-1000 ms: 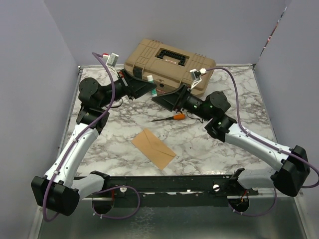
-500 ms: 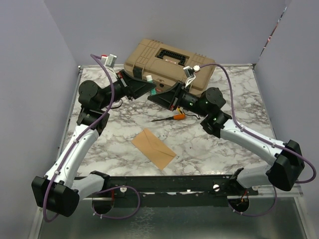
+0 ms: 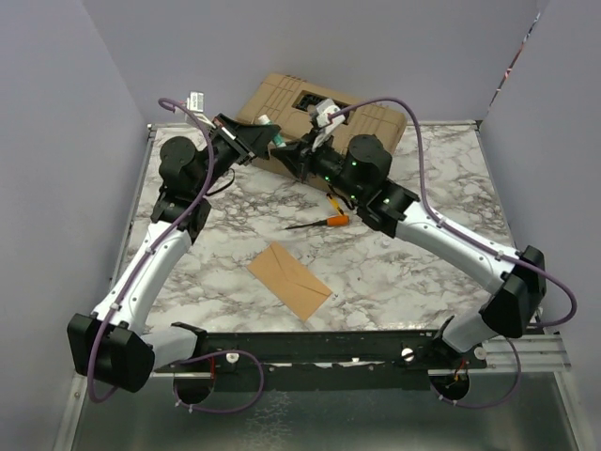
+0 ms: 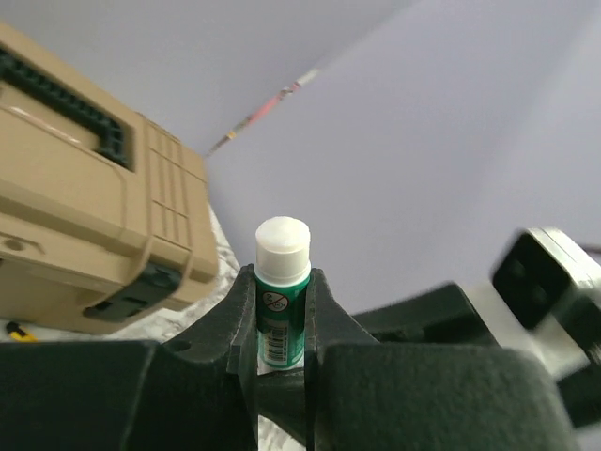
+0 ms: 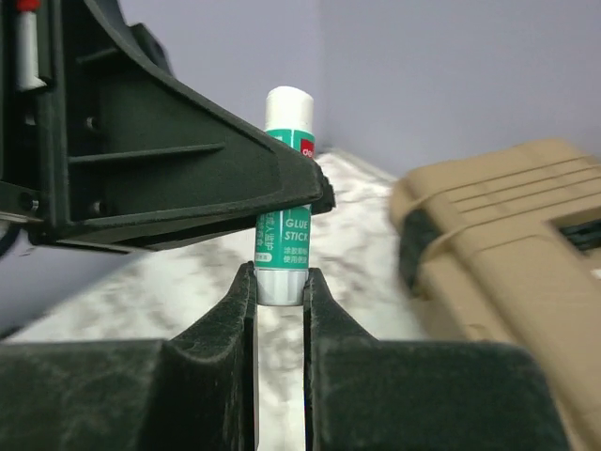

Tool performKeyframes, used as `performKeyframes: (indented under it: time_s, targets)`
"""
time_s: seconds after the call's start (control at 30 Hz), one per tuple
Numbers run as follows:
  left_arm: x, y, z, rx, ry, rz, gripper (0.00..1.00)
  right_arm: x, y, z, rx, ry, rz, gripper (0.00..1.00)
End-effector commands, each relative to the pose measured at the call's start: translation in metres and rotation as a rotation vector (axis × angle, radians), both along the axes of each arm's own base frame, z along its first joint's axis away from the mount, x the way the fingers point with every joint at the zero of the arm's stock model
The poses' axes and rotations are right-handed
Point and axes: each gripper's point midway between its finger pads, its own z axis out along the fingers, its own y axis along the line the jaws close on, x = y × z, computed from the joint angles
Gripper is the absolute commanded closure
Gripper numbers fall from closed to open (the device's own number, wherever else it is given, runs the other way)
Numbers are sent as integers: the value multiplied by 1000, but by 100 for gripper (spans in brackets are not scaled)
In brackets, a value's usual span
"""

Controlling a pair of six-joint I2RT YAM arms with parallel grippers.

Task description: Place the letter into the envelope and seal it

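Observation:
Next, my left gripper will lift the glue stick's green body (image 3: 279, 140) (image 4: 280, 324) standing between its fingers slightly and release it, since the right gripper holds the grey end.
The brown envelope (image 3: 289, 279) lies flat on the marble table, near the front middle, apart from both arms. The letter is out of view. Both grippers meet high at the back, in front of the case. My left gripper (image 4: 282, 282) is shut on the green body of a glue stick (image 4: 282, 310), white cap pointing up. In the right wrist view the glue stick (image 5: 285, 246) stands upright, and my right gripper (image 5: 279, 282) is shut on its grey bottom end. From above, the left gripper (image 3: 263, 139) and the right gripper (image 3: 285, 152) sit tip to tip.
A tan hard case (image 3: 376, 117) stands at the back of the table, just behind the grippers. A small screwdriver with an orange handle (image 3: 324, 223) lies between the case and the envelope. Purple walls close in the left, right and back.
Both arms swung toward the back. The right gripper moved left to the glue stick held by the left gripper and closed on its grey end. The envelope stayed put.

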Motion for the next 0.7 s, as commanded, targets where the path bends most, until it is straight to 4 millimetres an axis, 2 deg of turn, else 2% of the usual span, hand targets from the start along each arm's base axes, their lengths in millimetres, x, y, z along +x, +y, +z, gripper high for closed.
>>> performKeyframes:
  time_s: [0.0, 0.1, 0.17, 0.3, 0.33, 0.43, 0.47, 0.57, 0.67]
  targets:
    - [22, 10, 24, -85, 106, 118, 100, 61, -20, -57, -416, -165, -358, 99]
    - [33, 15, 17, -106, 201, 165, 100, 73, -21, -58, -492, -224, -499, 99]
    - [35, 14, 13, -121, 230, 167, 100, 72, -17, -57, -486, -212, -511, 99]
    - [35, 13, 6, -91, 229, 158, 100, 51, 0, -49, -401, -132, -360, 97]
    - [33, 11, 6, -68, 212, 146, 100, 43, 5, -47, -383, -112, -304, 91]
    - [34, 10, -4, 41, 157, 138, 100, 24, 7, -47, -389, -11, -196, 47]
    - [34, 12, -7, 65, 145, 140, 100, 20, 4, -47, -386, 35, -177, 39]
    - [26, 11, -6, 107, 77, 91, 100, 3, -6, -43, -311, 138, -97, 28]
    - [9, 2, 4, 134, -18, -7, 100, -26, -17, -29, -158, 213, 46, 24]
